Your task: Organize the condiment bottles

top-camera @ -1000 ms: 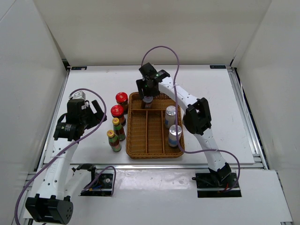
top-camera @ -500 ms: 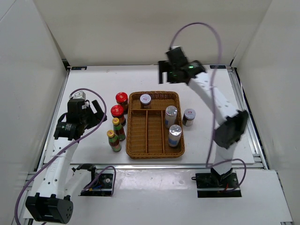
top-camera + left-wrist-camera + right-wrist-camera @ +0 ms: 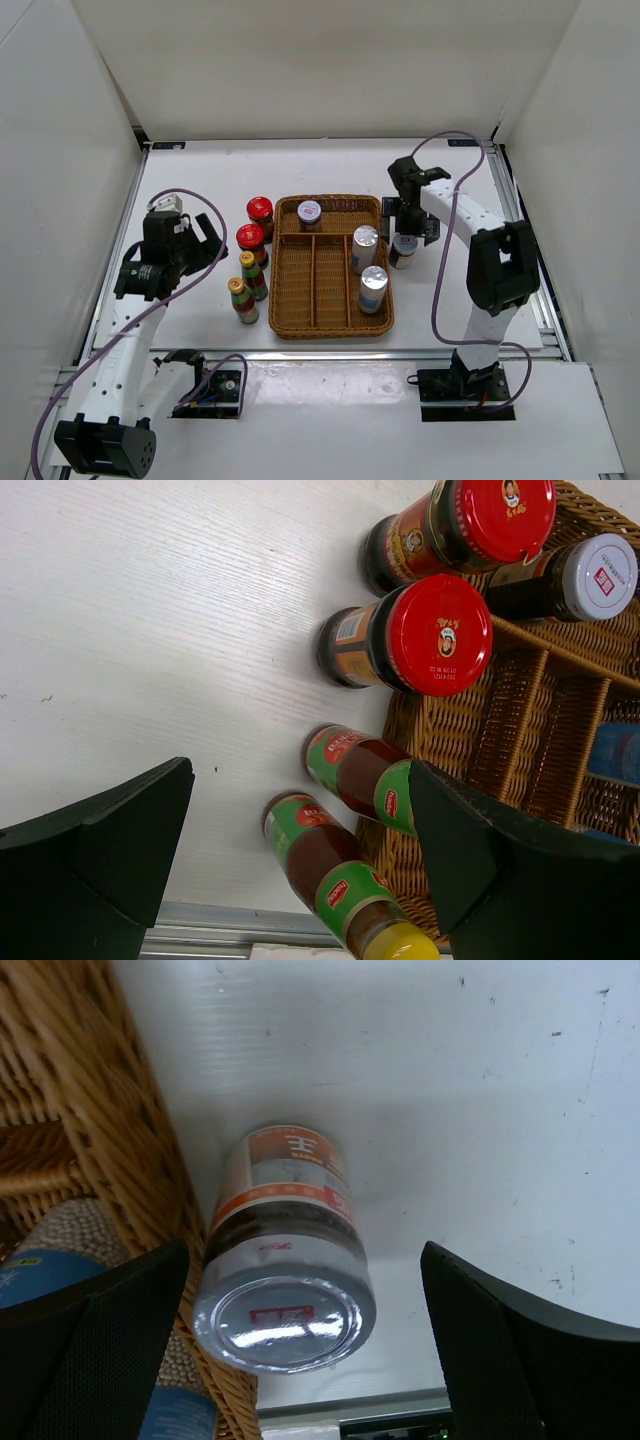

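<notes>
My right gripper will go down a little next and close its open fingers on the jar's sides just below the white lid (image 3: 402, 257) (image 3: 285, 1221), because the jar is already between them.
Two red-lidded jars (image 3: 260, 209) (image 3: 250, 237) and two yellow-capped bottles (image 3: 249, 270) (image 3: 241, 298) stand left of the wicker tray (image 3: 330, 300). A white-lidded jar (image 3: 310, 212) stands in the tray's back compartment. Two silver-topped cylinders (image 3: 365, 240) (image 3: 373, 282) stand in its right slot. A second white-lidded jar (image 3: 402, 253) stands right of the tray. My right gripper (image 3: 405, 230) is open just above it; in the right wrist view that jar (image 3: 285, 1250) sits between the open fingers (image 3: 530, 1360). My left gripper (image 3: 203, 245) is open, left of the bottles (image 3: 330, 865).
In the left wrist view the red lids (image 3: 440, 635) (image 3: 500, 510) stand close against the tray wall (image 3: 450, 720). In the right wrist view the tray's rim (image 3: 130, 1160) touches the jar's left side. White walls enclose the table.
My right gripper left the white-lidded jar standing in the tray's back compartment, swung up and back, then came down open over the second white-lidded jar right of the tray. The left arm stayed still.
</notes>
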